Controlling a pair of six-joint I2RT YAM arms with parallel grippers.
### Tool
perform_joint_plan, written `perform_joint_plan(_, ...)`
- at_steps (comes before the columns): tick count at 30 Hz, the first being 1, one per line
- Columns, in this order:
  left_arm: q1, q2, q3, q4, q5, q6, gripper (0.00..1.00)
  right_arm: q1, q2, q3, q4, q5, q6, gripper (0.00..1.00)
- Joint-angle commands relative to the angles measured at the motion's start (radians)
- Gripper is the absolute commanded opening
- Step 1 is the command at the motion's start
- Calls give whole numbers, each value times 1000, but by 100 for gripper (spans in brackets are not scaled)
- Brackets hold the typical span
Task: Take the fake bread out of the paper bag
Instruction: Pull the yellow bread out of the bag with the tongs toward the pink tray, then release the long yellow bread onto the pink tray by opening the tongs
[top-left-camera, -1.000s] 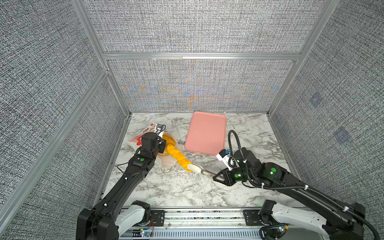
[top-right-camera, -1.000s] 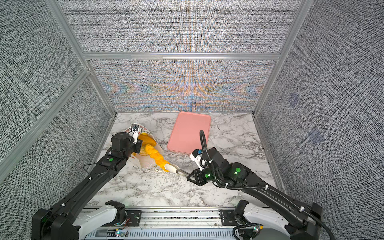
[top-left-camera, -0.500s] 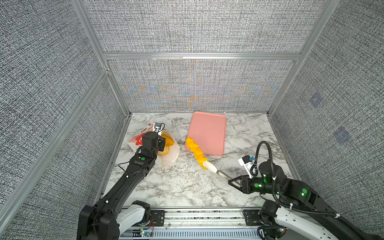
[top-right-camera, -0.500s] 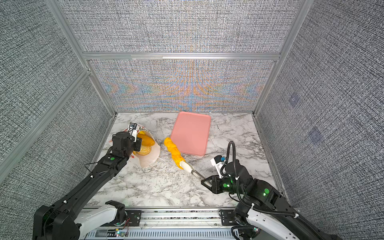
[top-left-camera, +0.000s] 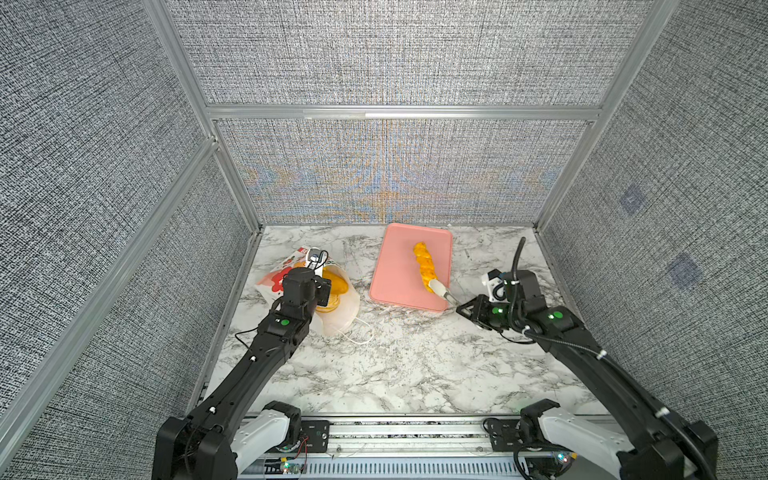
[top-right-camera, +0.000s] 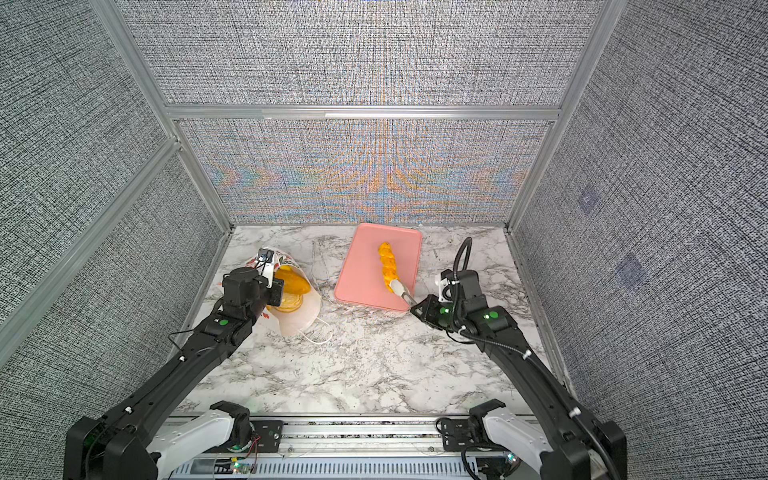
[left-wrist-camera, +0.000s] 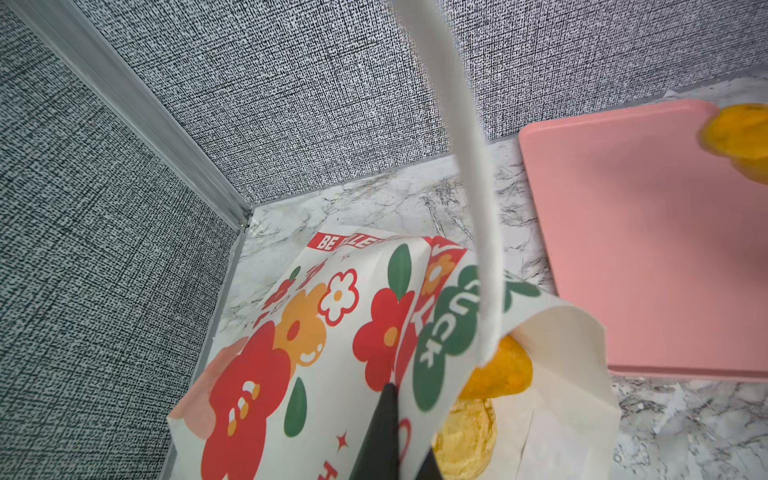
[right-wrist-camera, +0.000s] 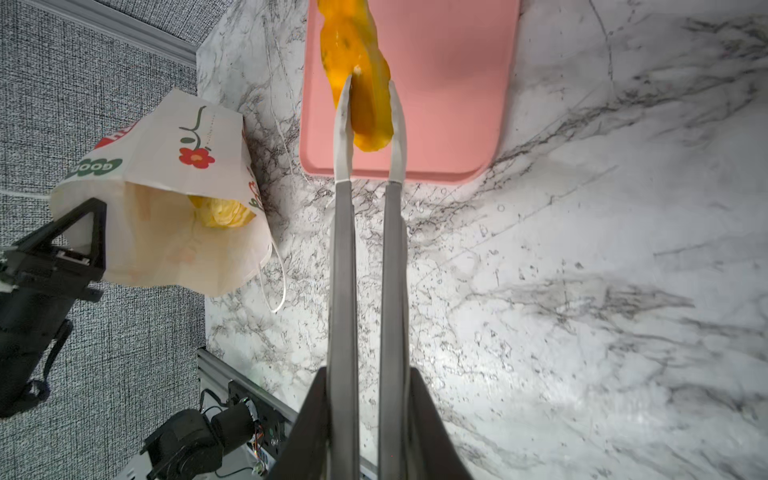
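The right gripper moves its tongs outward over the pink tray's near end (top-left-camera: 416, 296) next and releases them, since the bread stick is already out of the bag (top-left-camera: 337, 318).
The paper bag (top-left-camera: 337, 318) (top-right-camera: 301, 318) (right-wrist-camera: 187, 137) lies on its side at the left, mouth towards the middle. My left gripper (top-left-camera: 327, 291) (left-wrist-camera: 405, 419) is shut on the bag's upper rim and holds the mouth up. Golden fake bread (top-left-camera: 332, 286) (top-right-camera: 293, 284) (left-wrist-camera: 498, 370) (right-wrist-camera: 220, 212) shows inside. My right gripper (top-left-camera: 462, 309) (right-wrist-camera: 368, 374) is shut on metal tongs (top-left-camera: 442, 291) (right-wrist-camera: 345, 249). The tongs pinch the near end of a twisted bread stick (top-left-camera: 424, 262) (top-right-camera: 388, 262) (right-wrist-camera: 353, 41) over the pink tray (top-left-camera: 395, 270). Whether the stick rests on the tray I cannot tell.
The pink tray (top-right-camera: 359, 270) (right-wrist-camera: 457, 83) sits at the back middle of the marble table (top-left-camera: 395, 365). A white cord handle (top-left-camera: 359, 337) (left-wrist-camera: 469, 166) trails from the bag's mouth. Grey panel walls stand on three sides, and a metal rail (top-left-camera: 395, 432) runs along the front.
My right arm has carried the twisted stick in the tongs from the bag's mouth rightwards and back to above the pink tray. The left gripper has kept its hold on the bag.
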Motion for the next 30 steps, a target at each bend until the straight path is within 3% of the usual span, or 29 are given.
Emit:
perform_joint_plan(1, 0, -9, -2, 31, 29, 12, 0, -18, 95, 63, 83, -17, -71, 0)
perform_joint_plan(10, 0, -7, -17, 47, 56, 24, 0, -40, 233, 78, 173, 114, -43, 0)
perform_joint_plan(15, 0, -9, -24, 56, 64, 25, 0, -39, 295, 105, 171, 120, -60, 0)
perform_joint_plan(21, 0, -24, -37, 54, 70, 33, 0, -40, 325, 126, 152, 73, -79, 34)
perform_joint_plan(26, 0, -30, -43, 51, 72, 51, 0, -39, 319, 135, 112, 52, -102, 46)
perform_joint_plan(30, 0, -32, -43, 40, 80, 49, 0, -40, 299, 140, 80, 47, -124, 48)
